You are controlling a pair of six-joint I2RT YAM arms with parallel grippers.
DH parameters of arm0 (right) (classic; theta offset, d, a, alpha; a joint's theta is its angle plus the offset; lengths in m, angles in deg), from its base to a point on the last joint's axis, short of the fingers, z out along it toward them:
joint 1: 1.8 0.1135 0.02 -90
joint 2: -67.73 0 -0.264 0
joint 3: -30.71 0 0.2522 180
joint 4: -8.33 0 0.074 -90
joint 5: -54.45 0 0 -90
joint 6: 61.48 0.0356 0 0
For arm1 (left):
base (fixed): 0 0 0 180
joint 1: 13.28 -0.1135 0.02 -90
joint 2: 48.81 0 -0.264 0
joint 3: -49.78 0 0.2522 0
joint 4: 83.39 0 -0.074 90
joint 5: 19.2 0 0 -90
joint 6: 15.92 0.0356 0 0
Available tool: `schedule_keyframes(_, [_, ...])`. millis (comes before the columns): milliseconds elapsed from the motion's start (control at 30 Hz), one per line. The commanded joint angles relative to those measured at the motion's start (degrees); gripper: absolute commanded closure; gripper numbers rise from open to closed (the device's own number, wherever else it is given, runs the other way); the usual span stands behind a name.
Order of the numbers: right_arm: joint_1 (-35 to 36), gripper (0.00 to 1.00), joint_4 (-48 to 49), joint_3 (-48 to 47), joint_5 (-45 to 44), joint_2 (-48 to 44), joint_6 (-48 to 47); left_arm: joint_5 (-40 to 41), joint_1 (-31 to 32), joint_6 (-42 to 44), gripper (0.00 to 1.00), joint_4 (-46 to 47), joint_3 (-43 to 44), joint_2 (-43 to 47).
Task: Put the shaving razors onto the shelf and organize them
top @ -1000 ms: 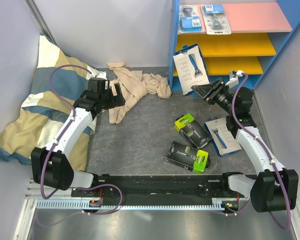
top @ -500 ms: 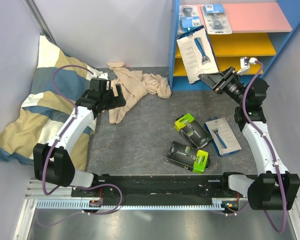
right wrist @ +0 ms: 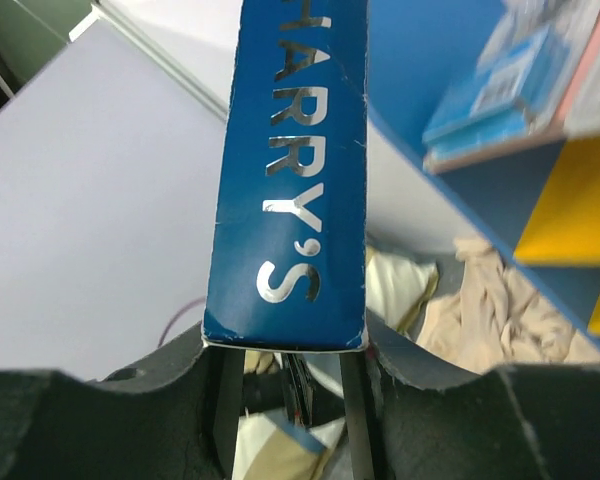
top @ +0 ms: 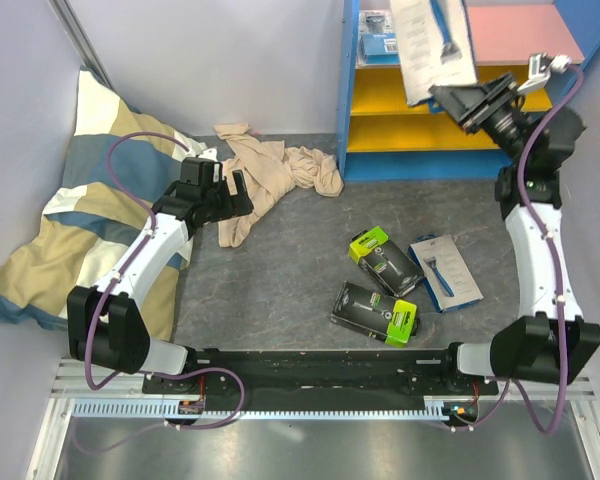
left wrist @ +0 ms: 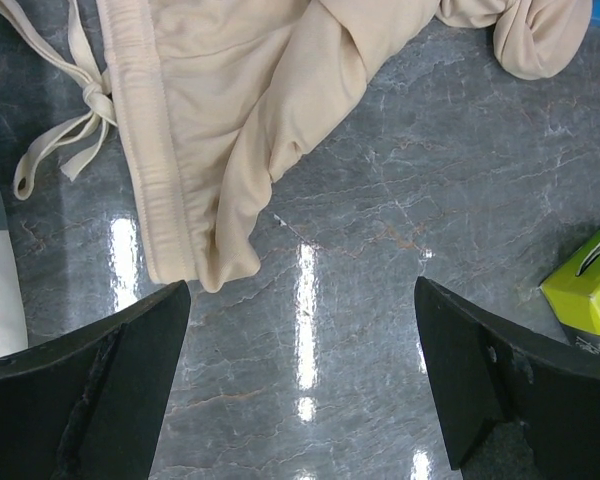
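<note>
A blister pack [top: 380,35] takes one end of the pink board. My right gripper should move outward next, to the right in the top view, and then down onto bare pink board.
My right gripper [top: 458,98] is shut on the lower end of a white-blue razor box [top: 435,40], held high in front of the shelf's [top: 352,90] pink top board [top: 520,35]. In the right wrist view the box's blue "HARRY'S" edge [right wrist: 295,170] sits clamped between the jaws of that gripper [right wrist: 285,350]. A blister pack [top: 380,35] lies on the top board, partly hidden by the held box. On the table lie two black boxes with lime-green ends [top: 385,260] [top: 375,312] and another white-blue box [top: 445,272]. My left gripper [top: 235,190] [left wrist: 300,370] is open and holds nothing.
A beige cloth [top: 270,175] [left wrist: 240,120] lies crumpled just beyond the left gripper. A striped pillow [top: 70,220] leans in the left corner. Two yellow boards [top: 450,90] sit below the pink one. A lime-green box end [left wrist: 585,280] shows at the right of the left wrist view.
The right arm has raised the white-blue box from in front of the lower yellow boards up to the top board's level. The left arm has stayed put.
</note>
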State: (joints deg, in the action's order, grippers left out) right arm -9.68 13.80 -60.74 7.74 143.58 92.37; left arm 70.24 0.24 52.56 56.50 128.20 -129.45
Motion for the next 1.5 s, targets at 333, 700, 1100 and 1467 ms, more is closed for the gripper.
schedule_keyframes(333, [-7.0,0.8,-3.8,-30.4,0.9,20.2,5.8,-2.9,-0.1,1.6,0.0,2.7,-1.2,0.1])
schedule_keyframes(700, [-13.2,0.81,-10.7,-44.6,3.2,31.4,6.4,-3.7,-0.1,1.0,0.0,3.1,-2.6,0.2])
schedule_keyframes(1100, [-14.8,0.8,-14.0,-44.7,5.9,37.4,5.2,-3.5,-0.2,1.0,0.0,3.8,-3.8,1.7])
schedule_keyframes(1467, [-15.0,0.73,-14.6,-49.1,7.3,42.4,7.5,-4.0,-0.1,0.6,0.01,3.7,-3.8,1.5])
